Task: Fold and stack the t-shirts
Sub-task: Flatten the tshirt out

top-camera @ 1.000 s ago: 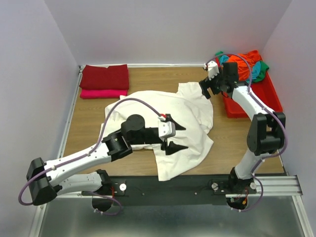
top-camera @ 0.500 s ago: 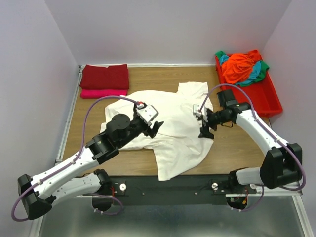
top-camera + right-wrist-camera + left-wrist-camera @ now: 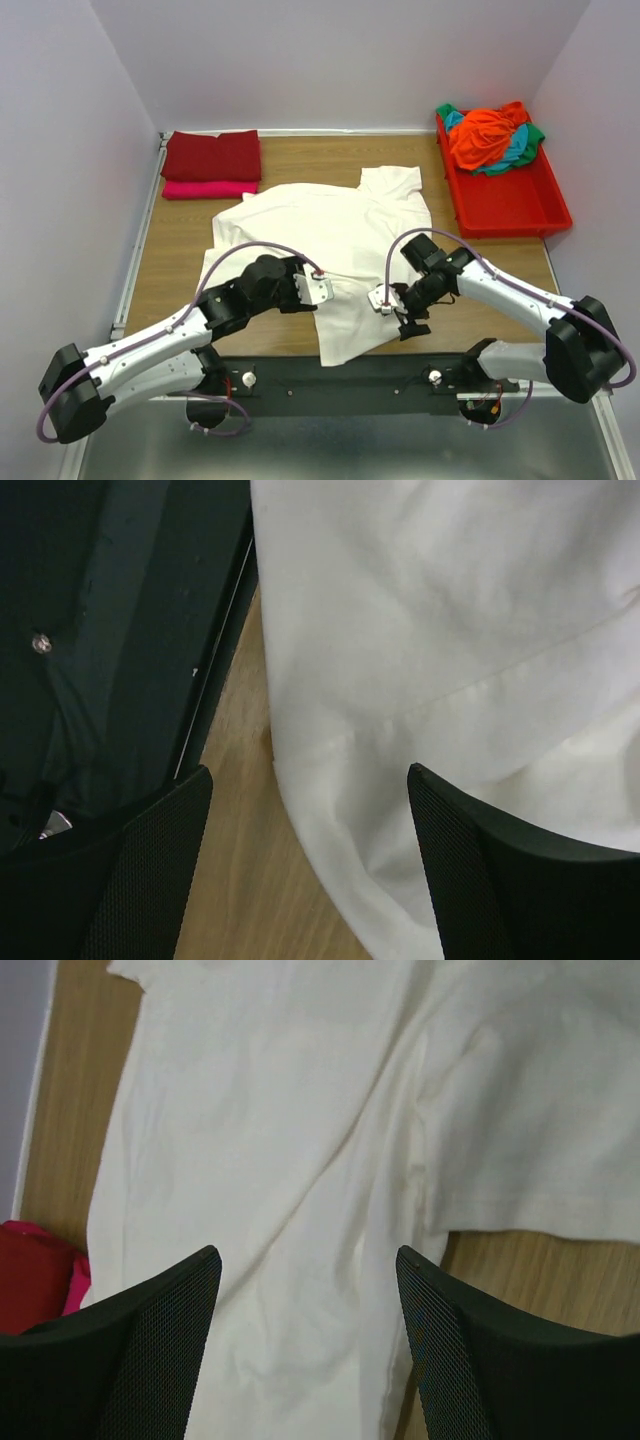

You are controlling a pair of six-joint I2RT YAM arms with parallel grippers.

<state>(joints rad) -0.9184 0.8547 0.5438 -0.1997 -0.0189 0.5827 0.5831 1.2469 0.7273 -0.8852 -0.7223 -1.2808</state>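
I will lower my left gripper next, open fingers astride the cream-white t-shirt's near edge beside the bare wood, as that rumpled edge is right below it.
A large cream-white t-shirt (image 3: pixel 335 225) lies spread and rumpled in the middle of the table. My left gripper (image 3: pixel 321 291) hovers open and empty over its near-left part; the left wrist view shows it (image 3: pixel 305 1260) above wrinkled white cloth (image 3: pixel 300 1110). My right gripper (image 3: pixel 404 310) is open and empty over the shirt's near-right hem; the right wrist view shows it (image 3: pixel 308 775) above the hem (image 3: pixel 400 730). A folded dark red t-shirt (image 3: pixel 212 155) lies on a folded bright pink one (image 3: pixel 210 189) at the back left. Orange, teal and green t-shirts (image 3: pixel 488 135) are heaped in the tray.
The red plastic tray (image 3: pixel 510 200) stands at the back right. The black base rail (image 3: pixel 330 375) runs along the near edge and shows in the right wrist view (image 3: pixel 120 630). Bare wood (image 3: pixel 480 265) shows right of the shirt. White walls enclose the table.
Both grippers have moved toward the near edge: the left from the shirt's middle to its near-left part, the right from the tray side down to the near-right hem. The shirt lies as before.
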